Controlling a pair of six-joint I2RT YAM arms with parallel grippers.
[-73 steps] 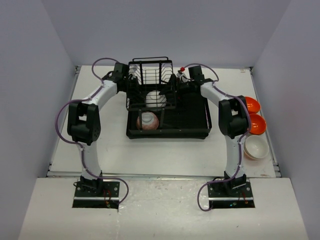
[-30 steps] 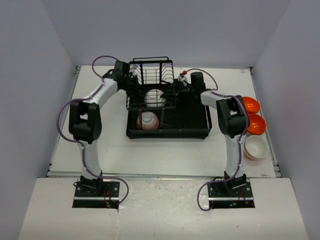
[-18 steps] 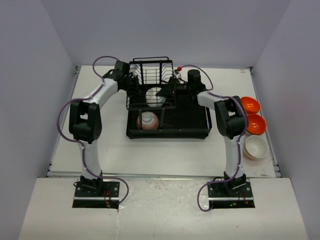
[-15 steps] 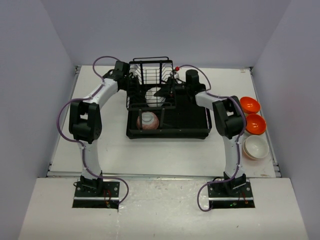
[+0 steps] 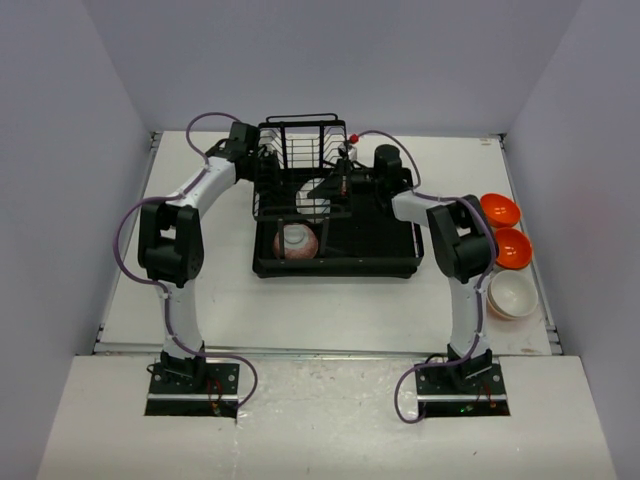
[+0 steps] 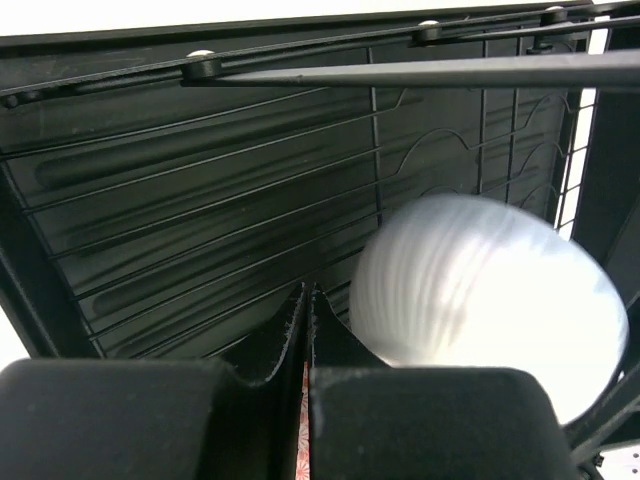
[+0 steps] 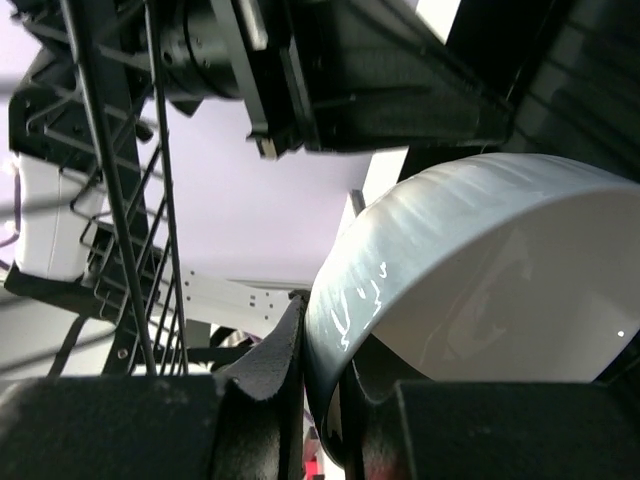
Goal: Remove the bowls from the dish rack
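Observation:
Other bowls line that side of the rack, so my right gripper will next lift from the rack point(image 5: 385, 240) and lower to release on the tabletop between rack and orange bowls.
The black dish rack point(image 5: 385, 240) stands mid-table. A white bowl point(image 5: 312, 201) sits on edge in its raised wire section, and my right gripper point(image 5: 342, 181) is shut on it. The right wrist view shows the white bowl point(image 7: 480, 270) with its rim pinched in the right gripper point(image 7: 325, 370). A pink-patterned bowl point(image 5: 296, 241) lies in the rack's lower tray. My left gripper point(image 5: 263, 166) is at the rack's left side, shut on nothing. From the left wrist, the left gripper point(image 6: 306, 320) is just left of the blurred white bowl point(image 6: 485, 300).
Two orange bowls point(image 5: 500, 210) point(image 5: 514, 248) and a pale bowl point(image 5: 512, 295) sit in a row on the table at the right edge. The rack's upright wires point(image 7: 120, 200) and top bar point(image 6: 400, 72) stand close around both grippers.
My right gripper has swung left into the rack's raised section and closed on the white bowl's rim. The left arm has stayed in place.

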